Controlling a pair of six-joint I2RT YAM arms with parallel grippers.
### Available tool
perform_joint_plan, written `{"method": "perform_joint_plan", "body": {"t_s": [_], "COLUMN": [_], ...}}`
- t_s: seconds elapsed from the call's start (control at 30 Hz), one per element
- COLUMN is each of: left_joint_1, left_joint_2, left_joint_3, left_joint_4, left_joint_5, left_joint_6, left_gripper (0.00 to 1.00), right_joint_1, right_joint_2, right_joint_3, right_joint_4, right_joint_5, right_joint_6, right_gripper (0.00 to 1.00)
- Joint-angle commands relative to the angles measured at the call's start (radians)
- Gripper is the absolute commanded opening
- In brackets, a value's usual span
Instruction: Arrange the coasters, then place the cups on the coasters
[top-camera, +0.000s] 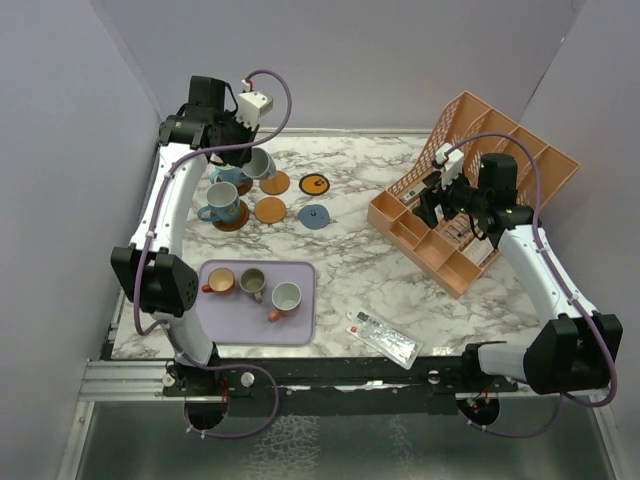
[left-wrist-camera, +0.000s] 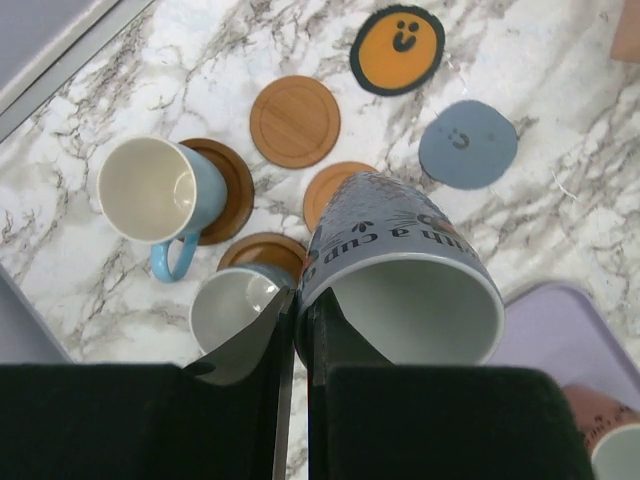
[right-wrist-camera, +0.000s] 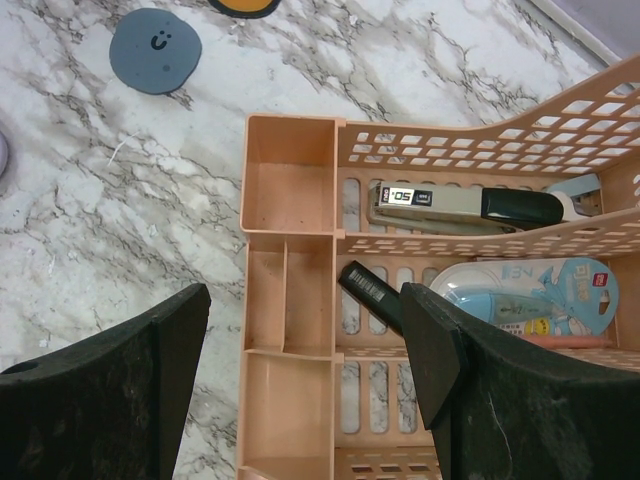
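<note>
Next I should bring the grey-white cup (left-wrist-camera: 400, 265) down with my left gripper onto the farther tan coaster and release the cup's rim there, since that coaster still lies bare.
My left gripper (left-wrist-camera: 297, 318) is shut on the rim of a grey-white cup (left-wrist-camera: 400, 265) with lettering, held tilted above the table at the back left (top-camera: 259, 163). A tan-orange coaster (left-wrist-camera: 330, 185) shows partly under it. Two light blue cups (left-wrist-camera: 150, 190) (left-wrist-camera: 232, 308) stand on dark brown coasters (left-wrist-camera: 232, 190) (left-wrist-camera: 268, 248). Another tan coaster (left-wrist-camera: 295, 120), the orange one with a black mark (left-wrist-camera: 398, 45) and the grey-blue one (left-wrist-camera: 467, 143) lie bare. Orange (top-camera: 218, 282), olive-green (top-camera: 252, 283) and pale (top-camera: 286, 297) cups stand on the lavender tray (top-camera: 300, 325). My right gripper (right-wrist-camera: 305, 300) hangs open over the organiser.
The orange slotted organiser (top-camera: 470, 190) leans at the right and holds a stapler (right-wrist-camera: 465, 205) and a tape dispenser (right-wrist-camera: 525, 295). A white packet (top-camera: 385, 338) lies near the front edge. Grey walls close in the table on three sides.
</note>
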Motion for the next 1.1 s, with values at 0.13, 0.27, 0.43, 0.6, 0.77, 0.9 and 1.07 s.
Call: {"method": "perform_joint_plan", "body": {"t_s": [0.13,0.27,0.43,0.6,0.77,0.9,1.07], "left_joint_1": [-0.028,-0.036,-0.039,-0.039,-0.039,-0.039,-0.039], "left_joint_2": [0.250,0.358,0.448,0.527,0.592,0.635,0.671], "left_joint_3": [0.270,0.367,0.438,0.485,0.524,0.566,0.579], "left_joint_4": [-0.008,-0.021,-0.030,-0.043,-0.047,-0.045,-0.046], "left_joint_5": [-0.062,-0.088,-0.143,-0.167,-0.182,-0.188,-0.192], "left_joint_6": [-0.105,-0.113,-0.109,-0.101,-0.094,-0.091,-0.087], "left_gripper": [0.00,0.00,0.00,0.00,0.00,0.00,0.00], "right_joint_1": [-0.005,-0.005,-0.005,-0.005,-0.005,-0.005,-0.005], "right_joint_2": [0.004,0.001,-0.001,-0.004,-0.011,-0.009,-0.009], "right_joint_3": [0.002,0.002,0.000,0.000,-0.001,0.000,-0.001], "right_joint_4": [-0.004,-0.002,-0.003,-0.002,-0.002,-0.002,-0.003], "right_joint_5": [0.030,0.037,0.037,0.037,0.037,0.036,0.040], "right_joint_6": [-0.014,-0.016,-0.016,-0.018,-0.019,-0.020,-0.018], "right_gripper": [0.78,0.78,0.78,0.78,0.78,0.78,0.78]}}
